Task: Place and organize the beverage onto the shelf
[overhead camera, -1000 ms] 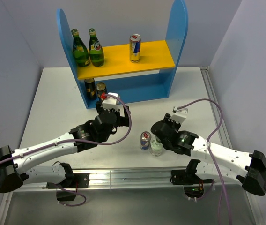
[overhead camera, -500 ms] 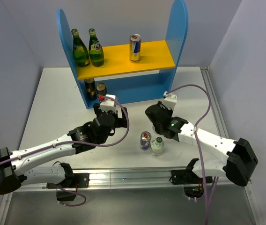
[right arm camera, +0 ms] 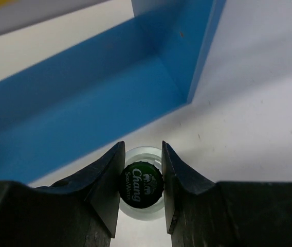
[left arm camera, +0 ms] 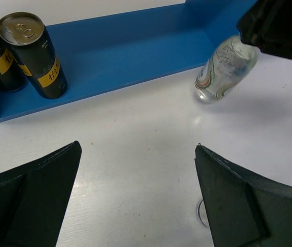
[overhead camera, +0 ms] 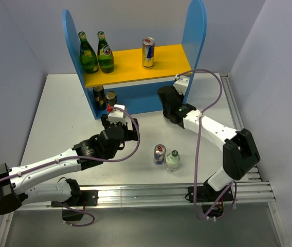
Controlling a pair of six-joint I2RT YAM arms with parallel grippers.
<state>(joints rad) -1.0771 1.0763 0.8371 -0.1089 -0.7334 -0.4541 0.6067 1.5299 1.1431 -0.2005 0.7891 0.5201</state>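
Observation:
I need to carry the bottle outward with my right gripper next and release it on the end of the blue lower level (right arm camera: 84,103) beside the tall panel, because that end is empty.
My right gripper (right arm camera: 142,145) is shut on the black cap of a short clear bottle (right arm camera: 143,185). It holds that bottle (left arm camera: 225,67) upright in front of the shelf's (overhead camera: 166,59) blue lower level (right arm camera: 84,103). From above, the right gripper (overhead camera: 166,105) hides the bottle. Two dark cans (left arm camera: 33,54) stand at the left of the lower level (left arm camera: 135,46). A blue-silver can (overhead camera: 148,52) stands on the yellow board. Another such can (overhead camera: 159,154) and a second clear bottle (overhead camera: 172,160) stand on the table. My left gripper (left arm camera: 137,146) hangs open over bare table, left of the held bottle.
Two tall green bottles (overhead camera: 88,54) stand at the left of the yellow board. The shelf's tall blue right panel (overhead camera: 195,36) rises just behind my right arm. A metal rail (overhead camera: 135,193) runs along the table's near edge.
The right arm has swung from beside the table's can and bottle up toward the shelf, carrying its clear bottle. The left arm has shifted only slightly, still open.

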